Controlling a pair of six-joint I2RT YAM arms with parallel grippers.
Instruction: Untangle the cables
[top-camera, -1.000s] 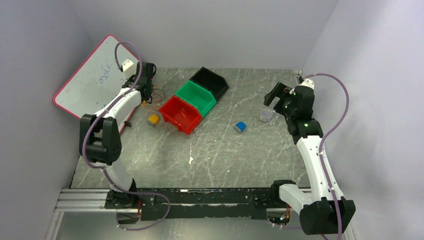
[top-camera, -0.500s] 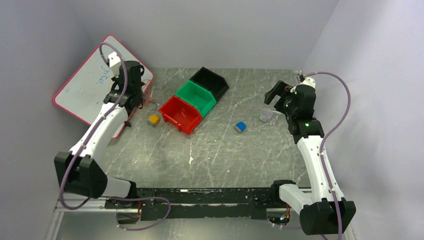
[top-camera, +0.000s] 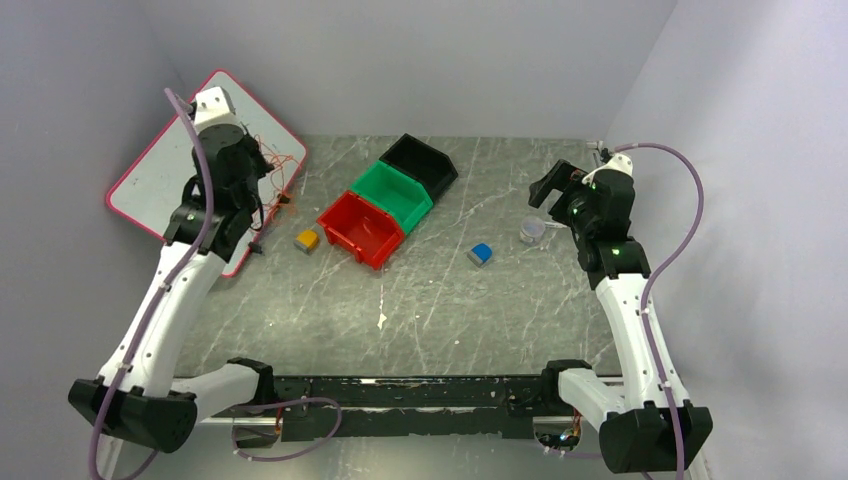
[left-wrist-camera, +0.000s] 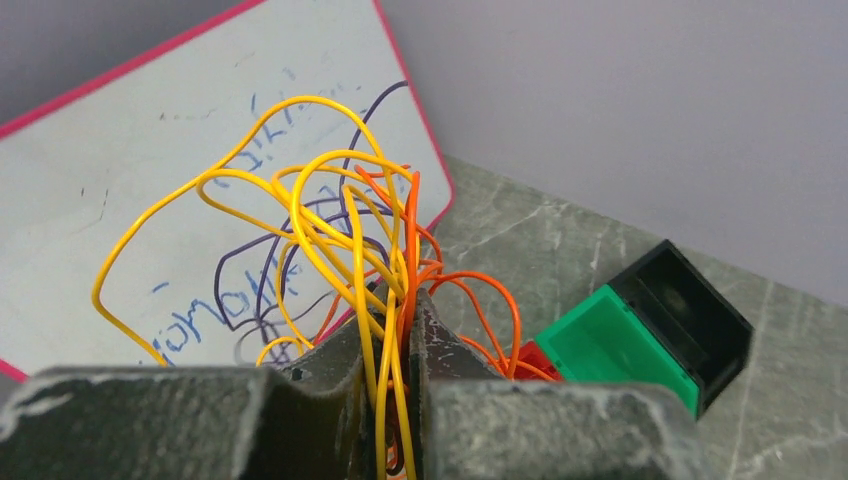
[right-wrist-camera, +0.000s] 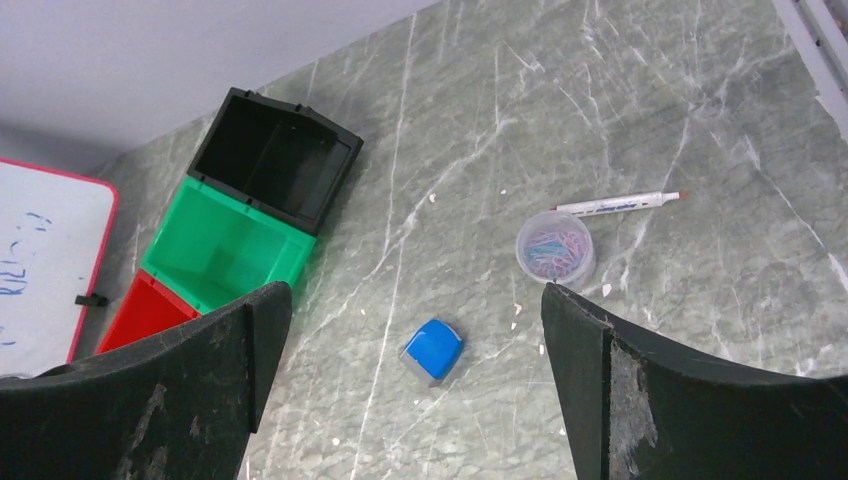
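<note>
My left gripper should next go back past the bins and down over the tabletop by the blue block (top-camera: 460, 290), a clear spot, to release the clump.
The cables (left-wrist-camera: 310, 200) are one tangled clump of yellow, orange and dark purple wire loops. My left gripper (left-wrist-camera: 397, 300) is shut on this clump, with several yellow and orange strands pinched between its fingers. In the top view the left gripper (top-camera: 258, 168) holds the thin orange-looking wires (top-camera: 281, 160) raised in front of the whiteboard, above the table's far left corner. A red cable cannot be told apart. My right gripper (top-camera: 550, 190) is open and empty, high over the right side; in its wrist view the right gripper (right-wrist-camera: 410, 292) has its jaws wide apart.
A pink-framed whiteboard (top-camera: 165, 175) leans at the far left. Red (top-camera: 360, 228), green (top-camera: 395, 195) and black (top-camera: 420, 160) bins stand in a row. A yellow-grey block (top-camera: 307, 240), a blue block (top-camera: 480, 254), a tub of paper clips (top-camera: 532, 231) and a pen (right-wrist-camera: 620, 203) lie on the table.
My left arm has risen and swung left, lifting the cable clump off the table up in front of the whiteboard. The right arm has barely moved.
</note>
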